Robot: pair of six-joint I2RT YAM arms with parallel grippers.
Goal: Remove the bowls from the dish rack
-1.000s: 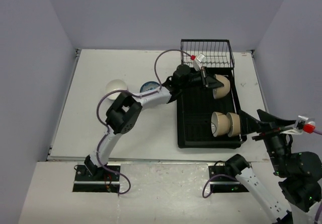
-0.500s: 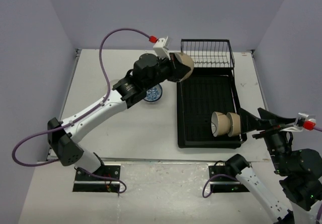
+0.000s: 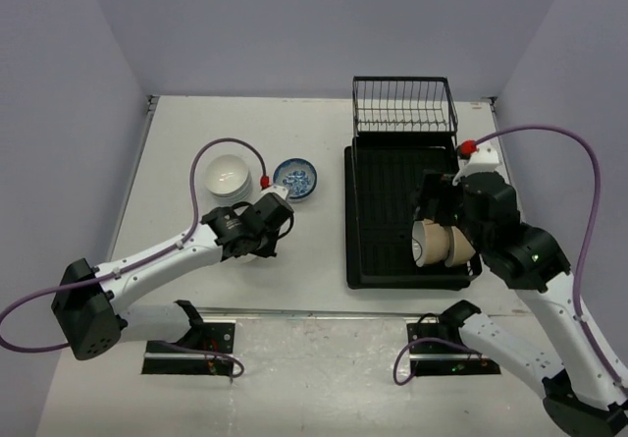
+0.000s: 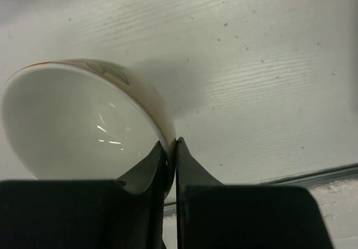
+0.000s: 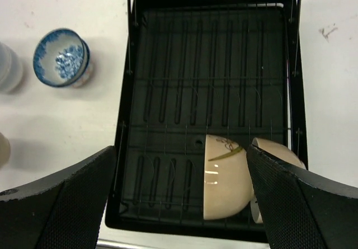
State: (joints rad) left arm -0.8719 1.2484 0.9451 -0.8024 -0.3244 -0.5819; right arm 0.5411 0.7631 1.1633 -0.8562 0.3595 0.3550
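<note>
The tabletop below is bare, so my left gripper needs to lower the tan bowl onto it next, clear of the white stack, and release the tan bowl's rim.
My left gripper is shut on the rim of a tan bowl with a white inside, held low over the white table left of the dish rack. In the top view that left gripper covers most of the bowl. Two tan bowls lie on their sides at the near end of the black dish rack. Above them my right gripper hangs open and empty, its fingers spread either side of the first bowl. From above, the right gripper sits just beyond those bowls.
A blue-and-white bowl and a stack of white bowls stand on the table left of the rack. The rack's wire basket rises at its far end. The left arm's purple cable loops over the white stack.
The left arm carried a tan bowl out of the rack's far end and down to the table on the left. The right arm swung in from the right edge over the two remaining bowls.
</note>
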